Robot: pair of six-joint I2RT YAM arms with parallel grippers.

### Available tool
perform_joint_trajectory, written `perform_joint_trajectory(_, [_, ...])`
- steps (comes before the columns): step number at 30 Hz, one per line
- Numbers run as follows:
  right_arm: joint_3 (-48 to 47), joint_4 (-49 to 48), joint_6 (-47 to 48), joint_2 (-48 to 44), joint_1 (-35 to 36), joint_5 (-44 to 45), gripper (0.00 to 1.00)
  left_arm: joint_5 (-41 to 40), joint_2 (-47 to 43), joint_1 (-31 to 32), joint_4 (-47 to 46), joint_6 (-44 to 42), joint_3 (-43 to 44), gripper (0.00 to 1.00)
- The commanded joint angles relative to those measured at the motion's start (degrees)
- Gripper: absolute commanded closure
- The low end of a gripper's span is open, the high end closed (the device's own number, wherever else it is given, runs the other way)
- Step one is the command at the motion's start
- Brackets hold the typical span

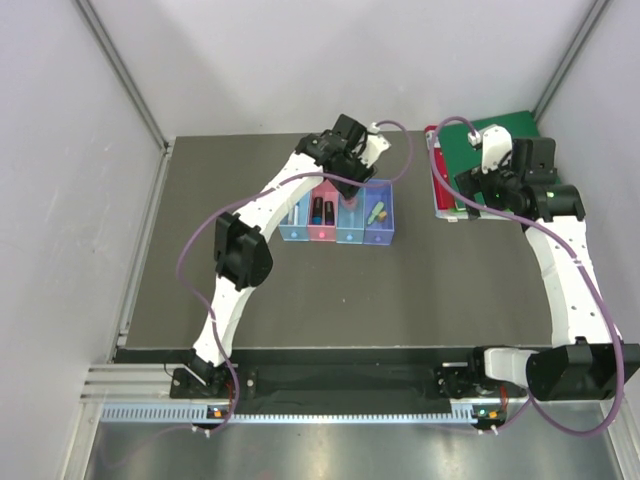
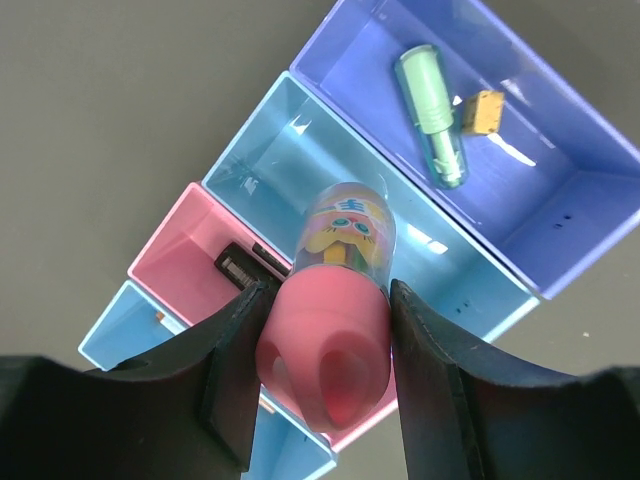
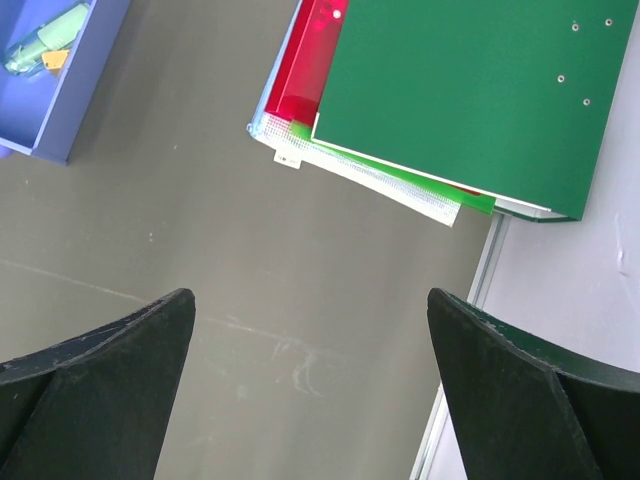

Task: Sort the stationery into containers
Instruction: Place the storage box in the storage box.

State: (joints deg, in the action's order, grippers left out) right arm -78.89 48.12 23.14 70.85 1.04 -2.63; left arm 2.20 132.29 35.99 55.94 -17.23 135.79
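I should lower my left gripper into the second light blue bin next, moving it slightly back toward the violet-blue bin (image 2: 560, 190), and let go.
My left gripper (image 2: 325, 300) is shut on the pink-capped little bottle (image 2: 335, 250), its fingers pressing the pink cap from both sides. The bottle hangs over the second light blue bin (image 2: 270, 165) of the containers (image 1: 338, 238). The violet-blue bin (image 2: 560, 190) holds a pale green marker (image 2: 432, 120) and a tan nub (image 2: 482, 110). A dark marker (image 2: 240, 268) lies in the pink bin (image 2: 180, 255). In the top view the left gripper (image 1: 351, 188) sits above the row. My right gripper (image 3: 310, 330) is open over bare table, with nothing between its fingers.
A green binder (image 3: 470, 90) lies on a red folder (image 3: 305, 70) at the back right of the table, close to the right gripper (image 1: 492, 150). The table's right edge rail (image 3: 470, 330) runs just beside it. White walls enclose the table.
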Motion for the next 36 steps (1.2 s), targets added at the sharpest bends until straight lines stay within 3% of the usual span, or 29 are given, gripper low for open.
perform_joint_trajectory(1, [-0.5,-2.2,-0.3,-1.5,-0.6,-0.1,0.00,-0.3,-1.2,-0.2,-5.0,-2.2,-2.7,1.00])
perform_joint_trajectory(14, [-0.8,-2.2,-0.8,-0.9,-0.6,-0.5,0.00,0.8,0.5,1.0,-5.4,-3.8,-4.2,0.93])
perform_joint_trajectory(19, [-0.8,-2.2,-0.9,-1.1,-0.7,-0.6,0.00,1.1,0.5,2.0,-5.7,-3.9,-5.4,0.85])
perform_joint_trajectory(29, [1.0,-2.8,-1.1,-2.2,-0.6,-0.9,0.00,1.0,0.9,2.9,-5.5,-3.9,-5.8,0.41])
perform_joint_trajectory(36, [1.2,-3.0,-1.2,-2.3,-0.7,-1.1,0.01,0.6,1.0,2.9,-5.8,-3.9,-5.9,0.23])
